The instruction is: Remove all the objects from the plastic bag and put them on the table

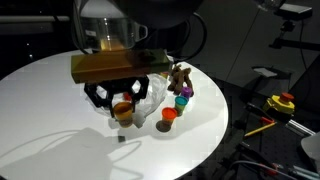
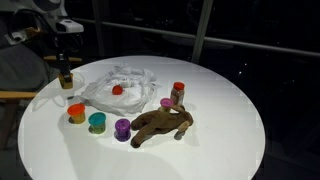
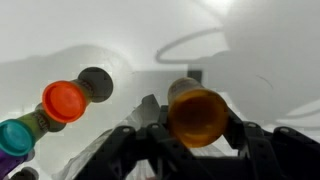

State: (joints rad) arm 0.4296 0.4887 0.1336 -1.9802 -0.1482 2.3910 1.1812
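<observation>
The amber cylinder-shaped bottle is still hanging just above the open spot on the bare white table [image 1: 125, 126] [image 3: 191, 92] beside the orange piece, so my gripper needs to lower it toward that spot next.
My gripper [image 3: 196, 122] is shut on an amber cylinder-shaped tub [image 3: 195, 108], held just above the white table [image 1: 50, 110]. In an exterior view the gripper [image 1: 122, 103] hangs in front of the crumpled clear plastic bag [image 1: 152, 92]. A small red piece [image 2: 117, 89] still lies inside the bag [image 2: 125, 80]. On the table stand an orange piece [image 2: 76, 113], a teal piece [image 2: 97, 122] and a purple piece [image 2: 122, 128]. Beside them lie the brown plush toy [image 2: 160, 123] and a red-capped bottle [image 2: 178, 93].
The wrist view shows the orange piece [image 3: 65, 100] and the teal piece [image 3: 14, 136] close to the left of my fingers. The table edge [image 1: 222, 120] falls away behind the toys, with clutter [image 1: 282, 102] beyond it.
</observation>
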